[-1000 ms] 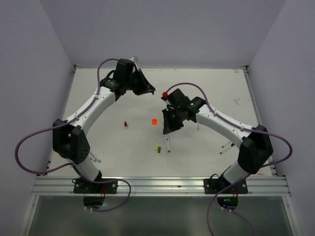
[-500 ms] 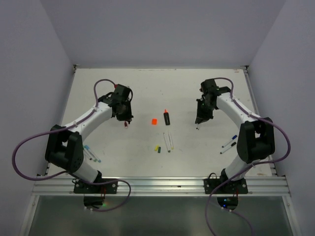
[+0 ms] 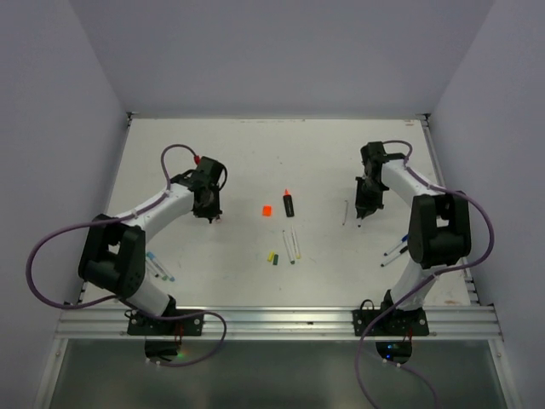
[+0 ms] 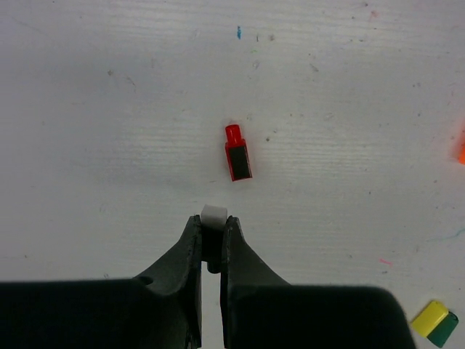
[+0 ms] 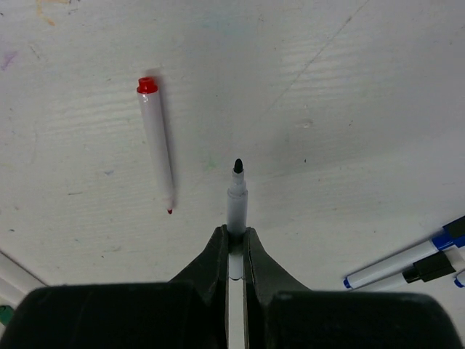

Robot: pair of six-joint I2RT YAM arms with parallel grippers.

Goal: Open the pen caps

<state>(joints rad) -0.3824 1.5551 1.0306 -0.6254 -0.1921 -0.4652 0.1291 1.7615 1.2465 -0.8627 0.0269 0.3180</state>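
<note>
My right gripper moves down next, edging toward the red pen, and releases the already uncapped white pen, since bare tabletop beside the red one lies below.
My left gripper hangs low over the table's left side, shut on a tiny cap whose white end pokes out past the fingertips and whose body looks dark. Just beyond it a red cap lies on the table. On the right side my right gripper is shut on a white pen, its bare black tip pointing away from the fingers. An uncapped red pen lies to the left of it.
A black marker with an orange tip and an orange cap lie mid-table. Yellow and green caps and two white pens sit nearer. Blue and black pens lie at the right, more pens at the left.
Both arms have come down from a raised meeting point over the middle and spread apart, the left toward the red cap, the right toward the table's right side. Both stayed shut.
</note>
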